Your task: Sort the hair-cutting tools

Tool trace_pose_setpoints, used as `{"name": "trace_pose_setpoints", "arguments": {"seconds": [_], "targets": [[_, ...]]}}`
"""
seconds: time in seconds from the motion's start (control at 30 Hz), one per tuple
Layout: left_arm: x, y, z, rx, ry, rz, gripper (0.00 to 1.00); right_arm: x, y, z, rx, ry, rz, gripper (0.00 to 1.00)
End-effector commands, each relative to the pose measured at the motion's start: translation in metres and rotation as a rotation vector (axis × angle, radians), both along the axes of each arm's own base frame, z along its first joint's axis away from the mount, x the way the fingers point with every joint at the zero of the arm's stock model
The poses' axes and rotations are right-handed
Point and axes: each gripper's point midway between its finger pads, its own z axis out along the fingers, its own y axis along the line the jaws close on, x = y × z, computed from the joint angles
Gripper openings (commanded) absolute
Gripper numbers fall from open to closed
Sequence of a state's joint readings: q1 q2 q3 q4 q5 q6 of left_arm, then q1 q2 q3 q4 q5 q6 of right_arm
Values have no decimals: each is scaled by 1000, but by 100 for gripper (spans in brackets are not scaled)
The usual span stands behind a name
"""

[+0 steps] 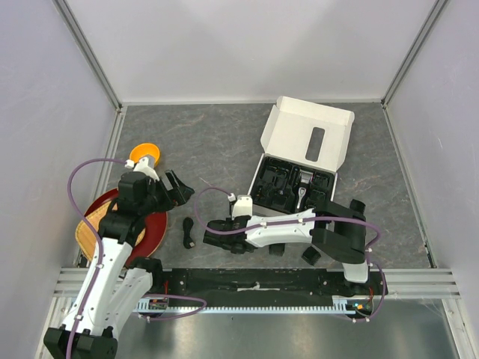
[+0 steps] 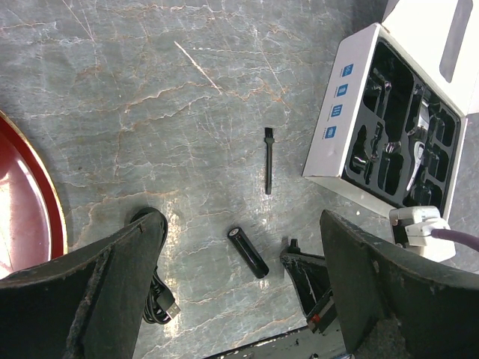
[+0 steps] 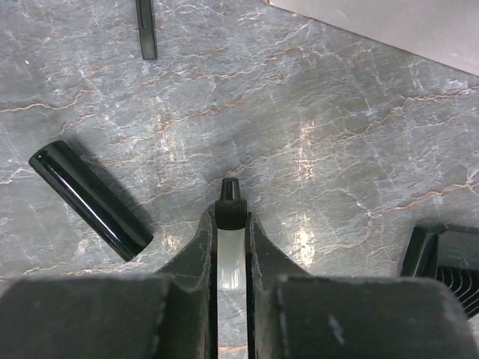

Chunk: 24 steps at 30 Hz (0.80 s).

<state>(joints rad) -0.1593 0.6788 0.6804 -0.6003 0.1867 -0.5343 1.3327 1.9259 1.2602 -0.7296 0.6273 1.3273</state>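
Note:
The bottle should go next into the small slot at the tray's near corner [image 2: 359, 155] by the brush [image 2: 268, 161]. My right gripper should first lift outward over the box's side, then lower the bottle there.
My right gripper [image 3: 230, 218] is shut on the tiny clear bottle [image 3: 230, 243], whose black cap sticks out past the fingertips, low over the table. It is hidden under the gripper in the top view [image 1: 212, 235]. My left gripper [image 2: 239, 221] is open and empty, hovering above the table at the left [image 1: 179, 187]. The thin black brush [image 2: 268, 161] lies on the table, and the coiled black cable [image 2: 157, 299] lies by my left finger. The clipper [image 1: 303, 185] sits in the box's black tray. Two black guard combs [image 1: 277, 249] lie near my right arm.
A short black cylinder [image 3: 90, 200] lies left of the bottle. The open white box with black tray [image 1: 296, 183] stands at centre right. An orange bowl [image 1: 144, 155] and a red plate [image 1: 153, 228] are at the left edge.

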Motion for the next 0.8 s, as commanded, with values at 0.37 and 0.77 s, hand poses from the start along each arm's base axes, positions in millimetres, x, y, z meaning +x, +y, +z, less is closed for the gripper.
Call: {"name": "trace_pose_setpoints", "arguments": {"seconds": [0.37,0.77], "targets": [[0,-9,2,-25,10,-39,92,44,-13,92,151,-160,-45,4],[2,-10,-7,-25,53,-44,92,129,-96,133,101,-264,-210,5]]}}
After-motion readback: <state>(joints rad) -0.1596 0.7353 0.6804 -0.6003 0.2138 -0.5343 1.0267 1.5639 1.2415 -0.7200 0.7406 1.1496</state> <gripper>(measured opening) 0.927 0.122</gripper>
